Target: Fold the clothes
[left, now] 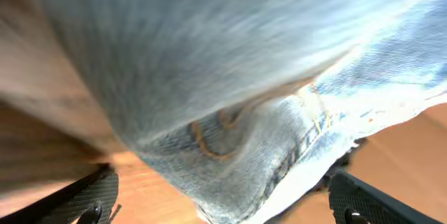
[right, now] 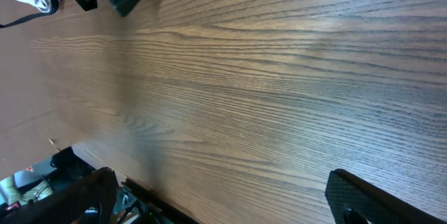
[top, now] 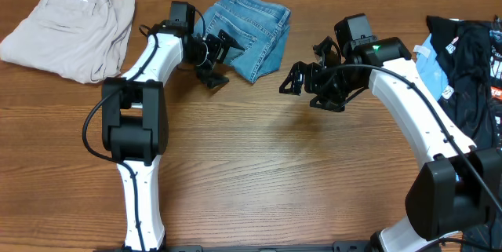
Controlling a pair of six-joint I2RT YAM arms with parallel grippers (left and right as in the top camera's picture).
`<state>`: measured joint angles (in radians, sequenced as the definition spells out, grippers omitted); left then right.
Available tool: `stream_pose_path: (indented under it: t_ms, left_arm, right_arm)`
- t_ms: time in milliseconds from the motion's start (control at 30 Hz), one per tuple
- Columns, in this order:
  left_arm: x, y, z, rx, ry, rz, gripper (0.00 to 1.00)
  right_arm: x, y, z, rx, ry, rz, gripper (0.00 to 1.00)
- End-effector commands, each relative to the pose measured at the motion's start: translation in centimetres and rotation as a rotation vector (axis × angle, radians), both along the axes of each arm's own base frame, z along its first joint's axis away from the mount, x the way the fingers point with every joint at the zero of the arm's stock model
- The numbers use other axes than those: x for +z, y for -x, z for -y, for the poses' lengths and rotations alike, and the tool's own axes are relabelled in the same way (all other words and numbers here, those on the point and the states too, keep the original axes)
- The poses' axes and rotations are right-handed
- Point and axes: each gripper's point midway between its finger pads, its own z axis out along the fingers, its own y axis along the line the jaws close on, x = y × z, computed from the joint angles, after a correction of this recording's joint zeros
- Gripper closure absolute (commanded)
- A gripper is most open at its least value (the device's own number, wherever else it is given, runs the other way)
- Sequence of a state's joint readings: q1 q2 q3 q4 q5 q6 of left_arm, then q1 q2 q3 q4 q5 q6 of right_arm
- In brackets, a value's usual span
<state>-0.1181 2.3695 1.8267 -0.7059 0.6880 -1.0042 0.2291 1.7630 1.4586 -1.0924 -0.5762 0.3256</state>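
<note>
My left gripper has the denim (left: 237,91) between its open fingers, still unclamped, so next it needs to move toward the khaki trousers and close on the edge of the jeans that faces them.
The light blue denim jeans (top: 249,31) lie folded into a compact block at the back middle of the table, a stitched back pocket facing up. My left gripper (top: 220,57) is open at the block's left front edge. In the left wrist view the denim (left: 237,91) fills the frame, its folded corner reaching down between the two spread fingers (left: 223,206), with nothing clamped. My right gripper (top: 302,82) is open and empty, hovering over bare wood to the right of the jeans; the right wrist view shows only tabletop between its fingers (right: 223,199).
Beige khaki trousers (top: 70,28) lie folded at the back left. A black printed garment with pale blue cloth (top: 463,56) lies at the right edge. The wooden table (top: 274,166) stretches between the two arm bases.
</note>
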Motion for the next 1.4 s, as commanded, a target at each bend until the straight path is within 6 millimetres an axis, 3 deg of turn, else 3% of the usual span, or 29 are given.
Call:
stream_pose_path:
  t_ms: [0,233,533,667,733,933,1033,1233,1300,1367]
  left_arm:
    - [-5.1,-0.5,-5.4,-0.055,-0.354,0.078,0.00]
    - [-5.9,-1.1,-8.7,-0.005,-0.535,0.082,0.00]
    - [-5.5,-3.0,-9.1,0.055,-0.544,0.139,0.00]
    - [-5.4,-3.8,-8.5,0.057,-0.512,0.176,0.08]
    - [-5.4,-4.0,-7.7,0.042,-0.479,0.192,0.16]
    - [-6.2,-3.9,-7.4,0.034,-0.478,0.185,0.29]
    - [-6.6,-4.8,-6.7,-0.011,-0.452,0.245,0.36]
    - [-6.6,-5.5,-6.8,-0.083,-0.481,0.319,0.88]
    - [-6.4,-6.0,-6.9,-0.112,-0.498,0.361,0.96]
    - [-6.3,-6.2,-7.2,-0.126,-0.517,0.375,0.96]
  right_arm:
    - [0.3,-0.2,-0.1,0.012,-0.002,0.022,0.00]
    - [0.3,-0.3,-0.1,0.012,-0.003,0.026,0.00]
    - [0.4,-0.7,-0.1,0.014,-0.002,0.045,0.00]
    - [0.3,-0.7,0.0,0.012,0.001,0.045,0.00]
    - [0.3,-0.7,-0.1,0.013,0.001,0.045,0.00]
    - [0.3,-0.7,-0.1,0.013,0.001,0.044,0.00]
    - [0.3,-0.7,-0.1,0.012,0.001,0.043,0.00]
    - [0.3,-0.5,0.0,0.010,0.002,0.034,0.00]
    - [0.3,-0.4,0.0,0.010,0.003,0.030,0.00]
    - [0.3,-0.4,0.0,0.007,0.002,0.028,0.00]
